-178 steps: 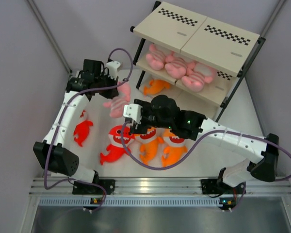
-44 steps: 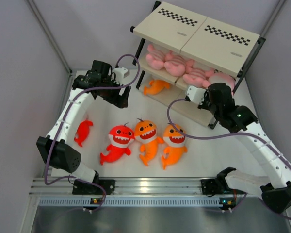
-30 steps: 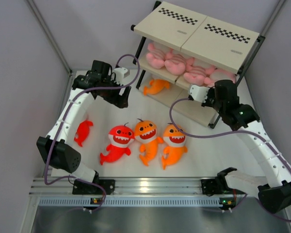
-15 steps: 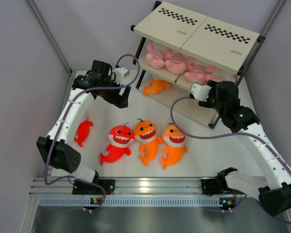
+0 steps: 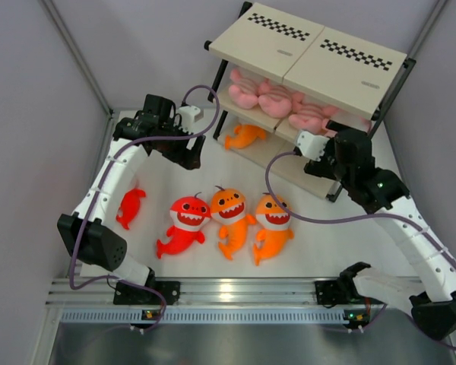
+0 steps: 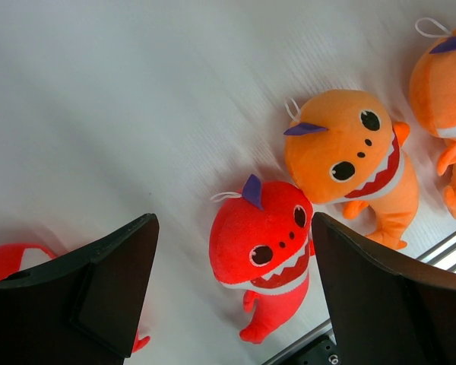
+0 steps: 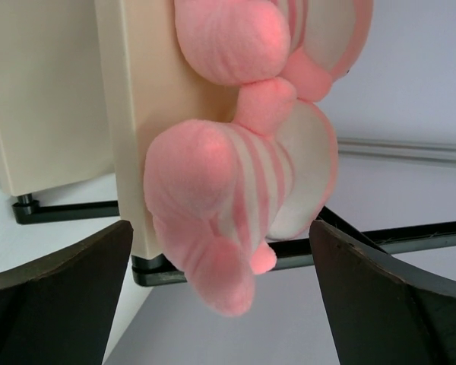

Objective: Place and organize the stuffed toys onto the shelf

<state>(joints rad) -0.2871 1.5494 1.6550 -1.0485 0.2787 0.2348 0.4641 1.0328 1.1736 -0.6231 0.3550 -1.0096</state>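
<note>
The last pink plushie is on the shelf, so my right gripper will next move back and down from the shelf (image 5: 319,61) to the tail fin of the end orange shark (image 5: 258,257).
The shelf (image 5: 319,61) stands at the back right. Several pink striped plushies (image 5: 277,100) lie in a row on its middle board, and an orange shark (image 5: 245,135) lies on the bottom board. My right gripper (image 5: 330,148) is open at the row's right end. In the right wrist view, the last pink plushie (image 7: 228,198) rests on the cream board (image 7: 129,114), between the spread fingers of the right gripper (image 7: 219,228) without touching them. My left gripper (image 5: 188,152) hangs open above the table. The left wrist view frames a red shark (image 6: 262,243) between its fingers.
On the table lie a red shark (image 5: 184,224), two orange sharks (image 5: 229,217) (image 5: 272,226) and another red toy (image 5: 129,207) near the left arm. Grey walls enclose the table. The shelf's black frame leg (image 5: 338,190) stands by the right arm.
My right gripper has opened and released the pink plushie onto the right end of the middle board, then drawn back slightly. The left gripper has opened and moved slightly.
</note>
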